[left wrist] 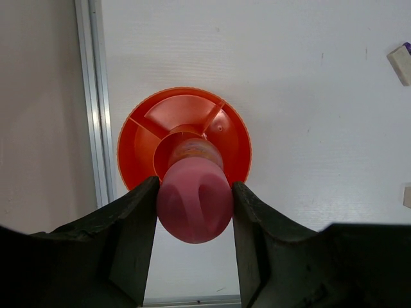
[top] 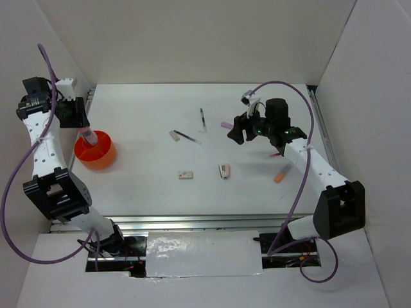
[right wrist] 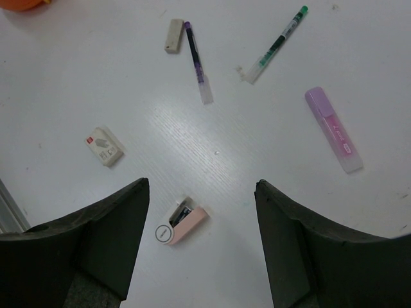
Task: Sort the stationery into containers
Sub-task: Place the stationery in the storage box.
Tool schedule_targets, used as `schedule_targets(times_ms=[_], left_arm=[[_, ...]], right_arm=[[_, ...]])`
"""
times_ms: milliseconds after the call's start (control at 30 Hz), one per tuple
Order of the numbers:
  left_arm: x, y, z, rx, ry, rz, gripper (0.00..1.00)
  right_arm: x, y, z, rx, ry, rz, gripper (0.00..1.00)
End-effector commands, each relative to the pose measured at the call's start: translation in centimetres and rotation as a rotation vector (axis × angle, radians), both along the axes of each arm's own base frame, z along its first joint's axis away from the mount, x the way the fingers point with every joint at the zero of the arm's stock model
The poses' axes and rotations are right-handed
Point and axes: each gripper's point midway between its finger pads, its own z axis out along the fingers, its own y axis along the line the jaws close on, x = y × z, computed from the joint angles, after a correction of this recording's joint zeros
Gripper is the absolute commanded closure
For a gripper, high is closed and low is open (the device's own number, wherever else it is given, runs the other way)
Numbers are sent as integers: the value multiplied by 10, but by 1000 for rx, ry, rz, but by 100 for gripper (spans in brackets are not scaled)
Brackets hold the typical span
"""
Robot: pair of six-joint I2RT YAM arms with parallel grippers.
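Note:
The lower end of the pink stubby cylinder already points into the orange-red tub's round middle section. My left gripper should lower the cylinder into it next, then open.
My left gripper is shut on the pink stubby cylinder and holds it upright over the orange-red tub. In the left wrist view the cylinder sits between both fingers above the tub's divided inside. My right gripper is open and empty, above the table. Below it lie a pink stapler-like item, a white eraser block, a second eraser, a purple pen, a green-tipped pen and a lilac pen.
An orange bit lies left of the right forearm, and a red item peeks out beside it. White walls close in the table on three sides. A metal rail runs along the left edge by the tub.

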Motion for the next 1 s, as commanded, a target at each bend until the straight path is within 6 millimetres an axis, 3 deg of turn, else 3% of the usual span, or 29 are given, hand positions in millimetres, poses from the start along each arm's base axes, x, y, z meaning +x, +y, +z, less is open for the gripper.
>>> schedule_targets(times_ms=[0, 133, 367, 633, 800, 867, 900, 967], left_arm=[[5, 11, 9, 44, -50, -8, 100], [5, 15, 14, 71, -64, -2, 100], [5, 17, 4, 56, -37, -6, 100], [4, 10, -23, -4, 7, -12, 63], [2, 5, -40, -36, 27, -17, 57], [4, 4, -44, -49, 27, -20, 56], [3, 2, -47, -61, 28, -24, 56], [4, -2, -50, -76, 28, -37, 51]], right_arm=[[7, 6, 22, 4, -60, 17, 27], [5, 8, 22, 6, -57, 23, 27], [5, 8, 21, -1, -60, 24, 27], [16, 12, 14, -1, -42, 21, 27], [36, 22, 12, 15, -16, -23, 29], [48, 29, 2, 9, 18, -52, 31], [55, 33, 9, 13, 4, -61, 32], [70, 42, -6, -1, 41, -101, 34]])
